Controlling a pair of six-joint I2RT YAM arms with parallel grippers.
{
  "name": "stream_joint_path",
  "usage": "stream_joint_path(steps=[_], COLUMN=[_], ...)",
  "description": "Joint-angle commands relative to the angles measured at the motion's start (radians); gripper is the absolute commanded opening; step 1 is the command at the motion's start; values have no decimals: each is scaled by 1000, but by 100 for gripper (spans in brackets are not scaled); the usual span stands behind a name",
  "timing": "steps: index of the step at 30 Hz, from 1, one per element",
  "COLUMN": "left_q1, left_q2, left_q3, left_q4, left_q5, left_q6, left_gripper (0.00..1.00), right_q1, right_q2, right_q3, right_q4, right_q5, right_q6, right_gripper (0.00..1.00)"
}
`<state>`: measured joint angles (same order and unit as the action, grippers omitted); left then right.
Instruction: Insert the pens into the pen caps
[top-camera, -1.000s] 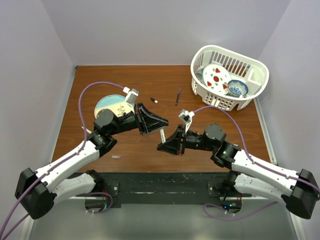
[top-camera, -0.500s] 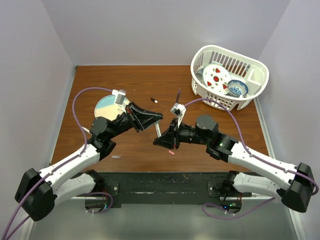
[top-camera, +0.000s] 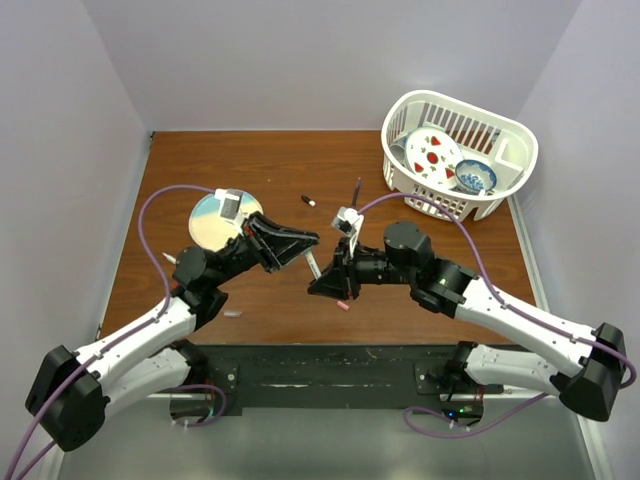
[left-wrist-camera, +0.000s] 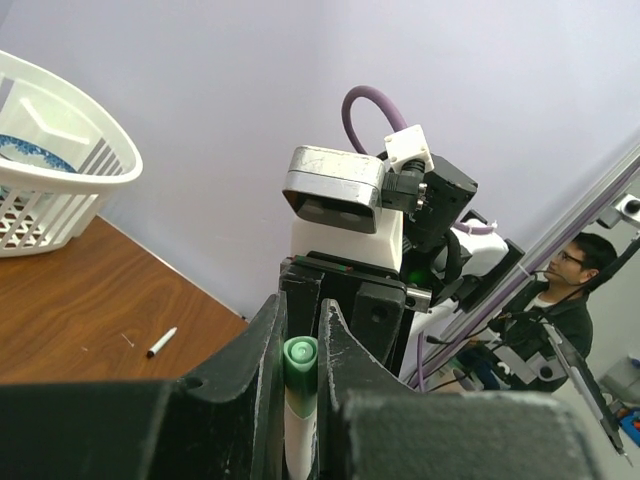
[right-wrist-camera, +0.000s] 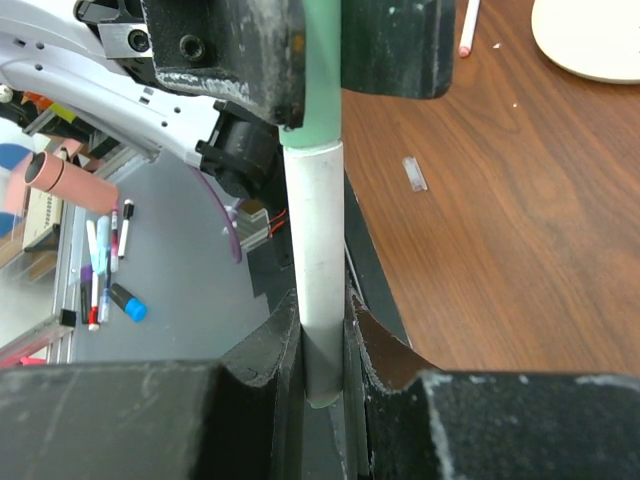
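The pen's body sits in the teal-green cap, so next I will lower my left gripper onto the bare wood between plate and pink cap and release the pen.
One white-barrelled pen (top-camera: 313, 265) spans the gap between my two grippers above the table. My right gripper (top-camera: 320, 284) (right-wrist-camera: 322, 320) is shut on the barrel (right-wrist-camera: 320, 250). The barrel's far end meets a teal-green pen cap (right-wrist-camera: 322, 80), and my left gripper (top-camera: 310, 242) (left-wrist-camera: 300, 340) is shut on that cap (left-wrist-camera: 300, 362). On the table lie a pink cap (top-camera: 343, 306), a black cap (top-camera: 309, 201), a dark purple pen (top-camera: 356, 192) and a small clear cap (top-camera: 232, 314).
A round plate (top-camera: 205, 222) lies under the left arm. At the back right stands a white basket (top-camera: 500, 185) holding dishes. A white pen (left-wrist-camera: 162, 342) lies on the table near the wall. A red-tipped pen (right-wrist-camera: 466, 25) lies beside the plate.
The right arm has swung a little left and back, keeping the pen between the two grippers. The left wrist has drawn back to the left. The pink cap now shows beside the right gripper.
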<state>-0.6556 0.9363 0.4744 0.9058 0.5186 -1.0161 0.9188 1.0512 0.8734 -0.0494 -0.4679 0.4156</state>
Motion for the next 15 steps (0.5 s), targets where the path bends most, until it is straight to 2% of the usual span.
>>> stream_joint_path(steps=[1, 6, 15], left_q1=[-96, -98, -136], left_q2=[13, -13, 4], left_q3=[-63, -80, -85], left_q4=[-148, -218, -214], left_q5=[350, 310, 296], left_q6=[-47, 11, 37], left_gripper=[0, 0, 0], right_q1=[-70, -74, -101], right_q2=[3, 15, -4], right_q3=[190, 234, 246], right_q4=[379, 381, 416], right_q5=[230, 242, 256], right_q6=[14, 29, 40], right_gripper=[0, 0, 0])
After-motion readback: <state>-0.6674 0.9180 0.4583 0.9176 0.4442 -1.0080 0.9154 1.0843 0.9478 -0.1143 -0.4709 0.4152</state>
